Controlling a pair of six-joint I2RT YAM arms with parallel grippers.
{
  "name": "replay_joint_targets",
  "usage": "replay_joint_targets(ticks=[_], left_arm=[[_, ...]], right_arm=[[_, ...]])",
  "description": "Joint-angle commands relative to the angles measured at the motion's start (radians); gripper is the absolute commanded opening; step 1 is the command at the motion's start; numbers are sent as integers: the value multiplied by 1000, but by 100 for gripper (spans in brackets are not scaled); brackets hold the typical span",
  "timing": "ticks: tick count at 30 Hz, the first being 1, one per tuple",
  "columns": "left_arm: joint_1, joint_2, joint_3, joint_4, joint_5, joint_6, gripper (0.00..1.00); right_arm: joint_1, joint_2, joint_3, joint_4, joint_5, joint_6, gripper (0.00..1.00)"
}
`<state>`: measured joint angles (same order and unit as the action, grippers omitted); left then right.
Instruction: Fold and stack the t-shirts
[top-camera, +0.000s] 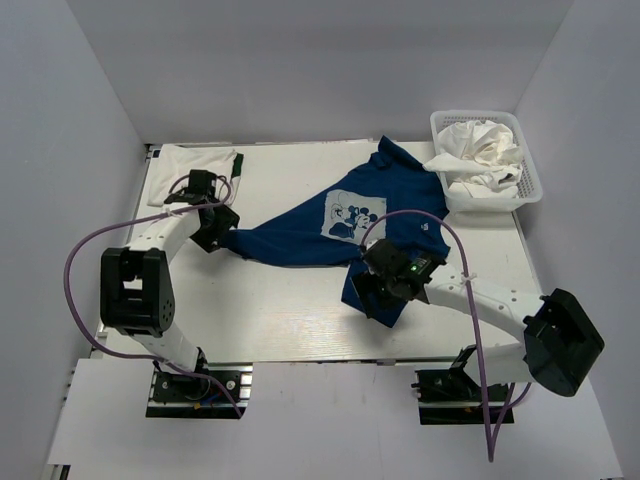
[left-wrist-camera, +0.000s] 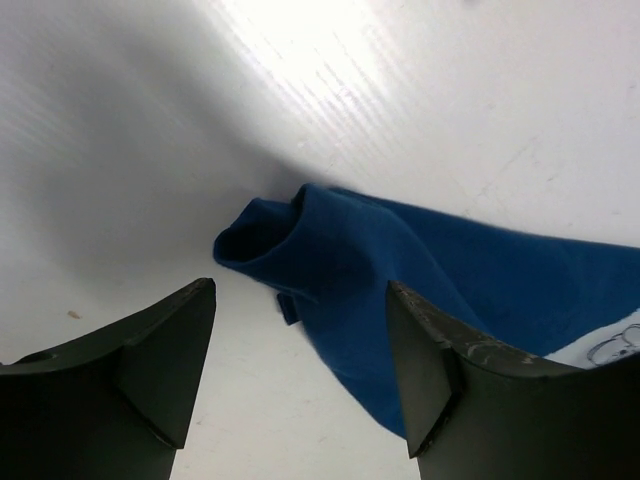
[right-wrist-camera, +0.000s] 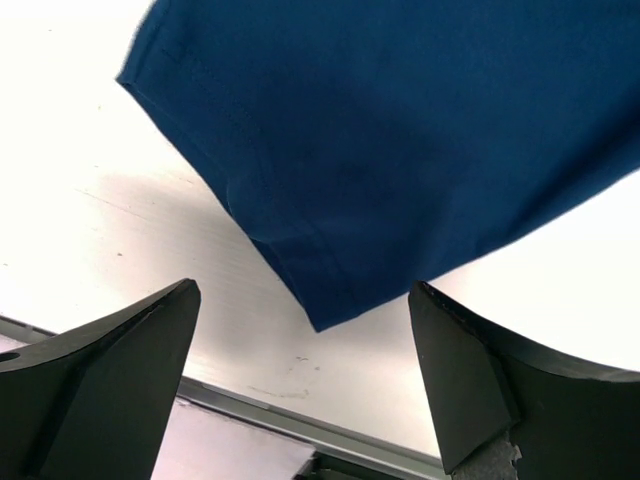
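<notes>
The right gripper lowers its open fingers around the royal-blue t-shirt's near corner (top-camera: 390, 321) (right-wrist-camera: 325, 308) next and closes them, since that corner lies below, pointing between them.
The royal-blue t-shirt (top-camera: 330, 225) lies spread across the table's middle with its pale mouse print (top-camera: 351, 215) facing up. My left gripper (top-camera: 218, 240) is open at the shirt's left end; in the left wrist view the bunched sleeve (left-wrist-camera: 300, 240) lies just ahead of the gripper (left-wrist-camera: 300, 375), apart from both fingers. My right gripper (top-camera: 372, 296) is open over the shirt's near corner (right-wrist-camera: 330, 315), which lies between and ahead of the gripper (right-wrist-camera: 305, 380). A folded white t-shirt with dark edging (top-camera: 195, 165) lies at the back left. White shirts (top-camera: 480, 150) fill the basket.
The white lattice basket (top-camera: 530, 178) stands at the back right corner. The table's near edge with its metal rail (right-wrist-camera: 260, 410) runs just below the right gripper. White walls enclose the table on three sides.
</notes>
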<state>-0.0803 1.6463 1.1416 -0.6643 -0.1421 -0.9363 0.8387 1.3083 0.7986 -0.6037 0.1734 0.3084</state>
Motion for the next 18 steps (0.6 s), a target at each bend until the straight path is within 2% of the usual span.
replay_joint_targets(ticks=[1,5,11,12,13,14,15,18], left_arm=[[5,18,52,15,-25,-1,79],[5,43,84,15,-48,-10,79],[5,115,86,-17,-57,-10,73],[5,115,86,-17,-57,-10,70],[5,115,86,-17,-57,-10,57],[5,124,86,-8,-57,-10,38],[5,124,86,-8,-57,-10,25],[5,133,105,-20,-57,-10,0]], right_arm=[[28,-15,-25,-16,49,104,90],[49,-15,-39,-24,66,127,90],[54,-24,-21,-59,158,214,90],[53,-24,-24,-56,161,221,90],[51,-29,-38,-50,160,227,90],[51,-32,-45,-33,149,215,90],[53,-34,-45,-33,143,212,90],[53,-12,-52,-24,135,186,90]])
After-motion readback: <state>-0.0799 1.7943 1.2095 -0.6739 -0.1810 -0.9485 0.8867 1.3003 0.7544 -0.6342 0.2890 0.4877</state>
